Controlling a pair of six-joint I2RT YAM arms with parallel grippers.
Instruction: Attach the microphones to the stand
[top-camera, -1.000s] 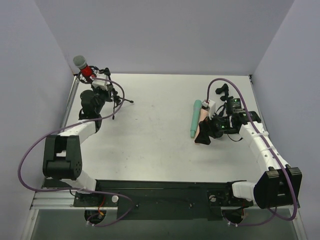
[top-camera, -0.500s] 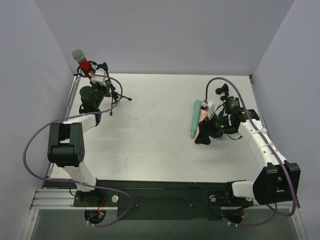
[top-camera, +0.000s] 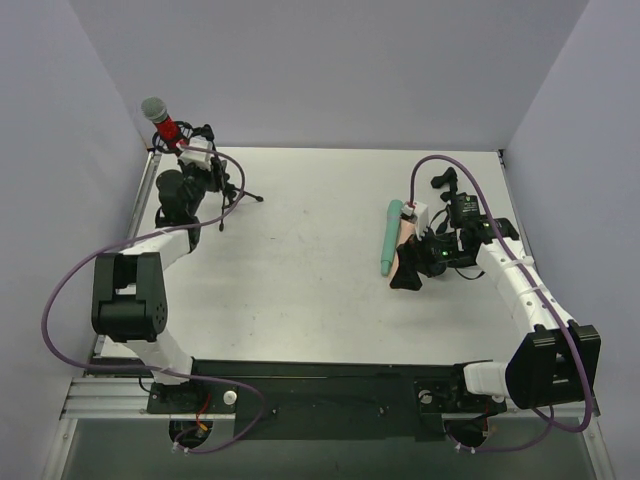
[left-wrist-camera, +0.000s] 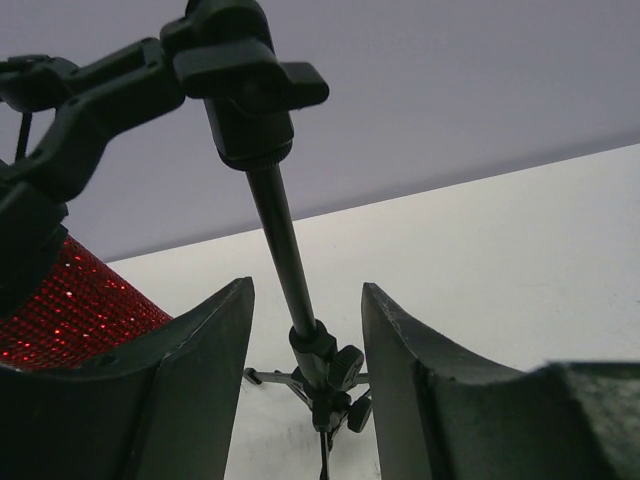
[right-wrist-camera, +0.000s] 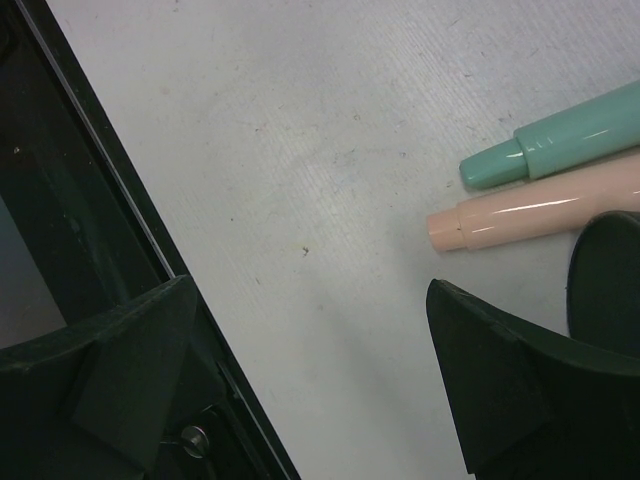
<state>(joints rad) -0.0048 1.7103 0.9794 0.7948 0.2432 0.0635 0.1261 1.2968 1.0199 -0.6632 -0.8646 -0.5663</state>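
My right gripper will next swing outward, turning, and lower onto the black stand outward of it, as the peach-pink microphone (right-wrist-camera: 540, 213) lies unmounted.
The red microphone (top-camera: 167, 129) with its grey mesh head (top-camera: 152, 108) sits tilted in the clip (left-wrist-camera: 95, 130) of the black tripod stand (top-camera: 228, 192) at the far left corner. My left gripper (top-camera: 198, 157) is right beside it, open. In the left wrist view the stand's pole (left-wrist-camera: 283, 245) shows in the gap beyond the fingers (left-wrist-camera: 195, 380), and the red body (left-wrist-camera: 70, 315) lies left of them. The mint-green microphone (top-camera: 388, 236) and the peach-pink microphone (right-wrist-camera: 540, 213) lie side by side on the table. My right gripper (top-camera: 411, 264) hovers open over them, holding nothing.
Grey walls enclose the white table (top-camera: 310, 270) on three sides. A black rail (right-wrist-camera: 95, 190) runs along the near edge by the arm bases. The stand's tripod legs (left-wrist-camera: 325, 385) spread over the table near the left wall.
My left gripper has opened and the red microphone stays in the stand's clip. The left arm shifted slightly toward the back left corner. The right arm has not moved.
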